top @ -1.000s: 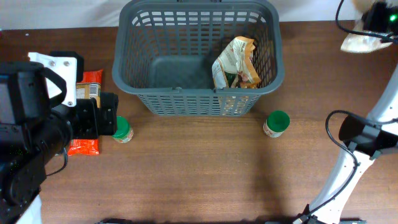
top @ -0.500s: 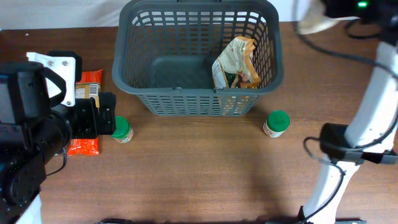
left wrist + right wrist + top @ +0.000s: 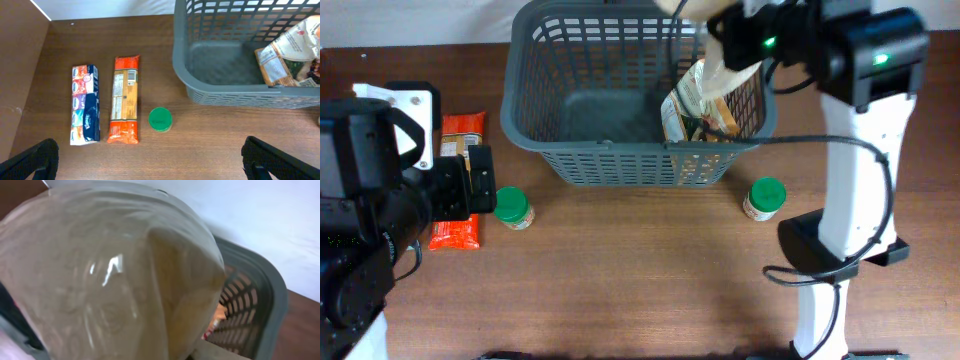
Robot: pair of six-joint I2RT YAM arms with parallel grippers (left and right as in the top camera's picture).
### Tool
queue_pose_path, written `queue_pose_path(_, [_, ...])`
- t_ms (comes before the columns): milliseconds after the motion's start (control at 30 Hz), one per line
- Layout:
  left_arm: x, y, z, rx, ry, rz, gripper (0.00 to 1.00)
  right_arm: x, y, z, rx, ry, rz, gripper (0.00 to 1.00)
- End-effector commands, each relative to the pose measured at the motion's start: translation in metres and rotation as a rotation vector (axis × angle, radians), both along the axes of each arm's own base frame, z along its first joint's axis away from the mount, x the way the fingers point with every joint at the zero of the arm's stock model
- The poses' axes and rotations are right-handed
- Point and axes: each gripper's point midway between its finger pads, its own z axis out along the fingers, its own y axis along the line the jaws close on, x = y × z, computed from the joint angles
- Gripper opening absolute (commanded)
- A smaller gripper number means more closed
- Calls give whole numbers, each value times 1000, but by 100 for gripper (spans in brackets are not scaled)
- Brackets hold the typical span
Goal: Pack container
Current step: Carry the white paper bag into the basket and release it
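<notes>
The snack bag [image 3: 692,105] fills one end of the basket, so my right gripper will next go down and to the left in the overhead view to release over the basket's bare bottom.
The dark grey basket [image 3: 530,110] stands at the back centre. A printed snack bag [image 3: 692,105] leans inside its right end, and both show in the left wrist view, basket [image 3: 225,90] and snack bag [image 3: 287,55]. My right gripper [image 3: 750,42] is over the basket's right rim, shut on a pale translucent bag [image 3: 728,68]. That bag [image 3: 110,275] fills the right wrist view and hides the fingers. My left gripper [image 3: 480,185] is open and empty, high at the left above a green-lidded jar [image 3: 513,207].
An orange packet [image 3: 124,106], a tissue pack [image 3: 85,105] and the green-lidded jar [image 3: 160,120] lie left of the basket. A second green-lidded jar [image 3: 763,198] stands in front of the basket's right corner. The right arm's base [image 3: 835,250] stands at the front right.
My right arm has swung in from the far right to above the basket's right end, carrying the pale bag. The left arm has barely shifted.
</notes>
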Motion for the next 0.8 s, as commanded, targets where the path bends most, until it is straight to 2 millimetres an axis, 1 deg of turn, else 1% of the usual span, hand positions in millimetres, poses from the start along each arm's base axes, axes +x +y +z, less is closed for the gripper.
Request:
queue_pose_path(0, [1,3,-1,30,6,3,99,1,-8,-4,-134,-29,-79,4])
queue_pose_path(67, [1,3,-1,30,6,3,99,3,-2,-19,-152,11,-64,4])
queue_pose_path(133, [1,3,-1,30,6,3,99,5,0,-32,-169,50,-59,4])
queue_pose_path(300, [1,3,-1,29,6,3,99,16,-7,-76,-259,160,-90,4])
queue_pose_path(500, [1,3,-1,29,6,3,99,28,0,-121,-296,248,-77,4])
queue_pose_path(667, [1,3,-1,29,6,3,99,33,16,-150,-254,303,-23,4])
queue_pose_path(767, [1,3,-1,29,6,3,99,36,18,-162,-257,316,-20,4])
